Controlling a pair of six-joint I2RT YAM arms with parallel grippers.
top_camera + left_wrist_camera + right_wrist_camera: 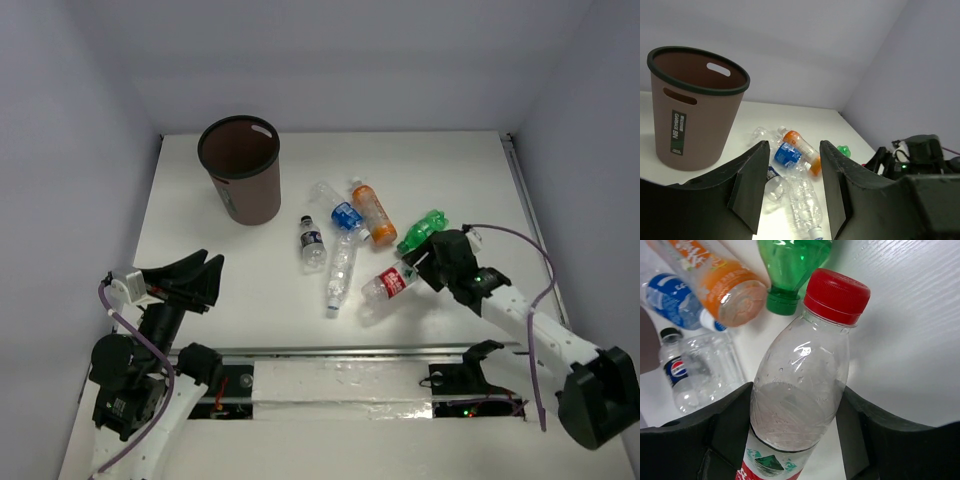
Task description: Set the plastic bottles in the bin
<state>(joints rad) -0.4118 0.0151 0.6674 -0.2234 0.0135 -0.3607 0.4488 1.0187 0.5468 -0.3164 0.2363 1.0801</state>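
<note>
The red-labelled bottle (pixel 390 283) needs to be lifted next by my right gripper and moved outward over the bin's open rim. The bin's rim is high above the table.
The red-labelled bottle (pixel 801 365) with its red cap is held above the table between my right gripper's (pixel 796 407) fingers, which press against both its sides; from above, that gripper (pixel 415 266) is at the bottle's (pixel 390 283) right end. The green (pixel 422 231), orange (pixel 373 213), blue-labelled (pixel 343 214), dark-labelled (pixel 313 243) and plain clear (pixel 341 270) bottles lie clustered mid-table. The brown bin (pixel 252 195) stands upright at the back left. My left gripper (pixel 792 147) hovers open and empty near the front left, facing the bin (pixel 695 120) and the bottles.
White walls close in the table at the back and on both sides. A metal rail (pixel 350 352) runs along the near edge between the arm bases. A purple cable (pixel 530 245) loops above the right arm.
</note>
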